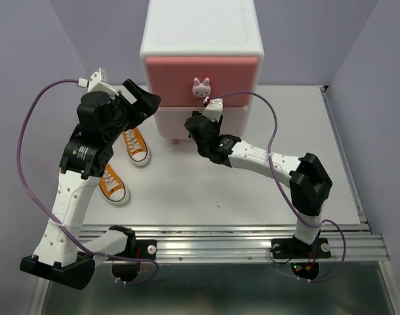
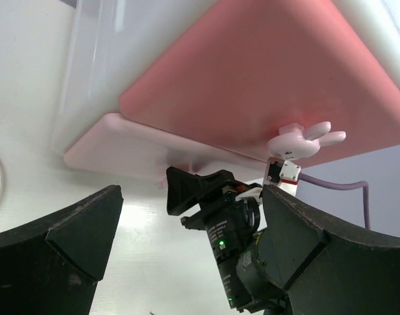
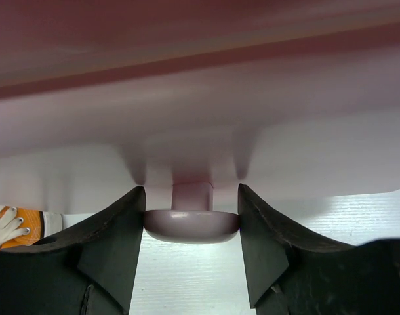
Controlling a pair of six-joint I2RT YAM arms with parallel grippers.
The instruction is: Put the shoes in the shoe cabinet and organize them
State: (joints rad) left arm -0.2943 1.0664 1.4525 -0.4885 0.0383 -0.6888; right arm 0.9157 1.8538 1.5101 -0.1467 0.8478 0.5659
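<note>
My right gripper carries the lower drawer's knob [image 3: 191, 224] back toward my base next, since that drawer is still shut.
The shoe cabinet [image 1: 200, 39] stands at the back middle, with a deeper pink upper drawer [image 1: 200, 72] carrying a bunny knob [image 1: 200, 87] and a pale pink lower drawer [image 1: 170, 123]. My right gripper [image 1: 199, 126] is shut on the lower drawer's knob [image 3: 191, 224], with a finger touching each side. Two orange shoes [image 1: 136, 146] [image 1: 113, 185] lie on the table to the cabinet's left. My left gripper [image 1: 144, 102] is open and empty, raised beside the cabinet's left front corner. The black shoes are out of view.
The left wrist view shows the upper drawer front [image 2: 252, 79], its bunny knob [image 2: 301, 139], the lower drawer front [image 2: 121, 147] and the right arm's wrist [image 2: 233, 230]. An orange shoe's toe shows in the right wrist view [image 3: 16, 226]. Purple cables loop from both arms.
</note>
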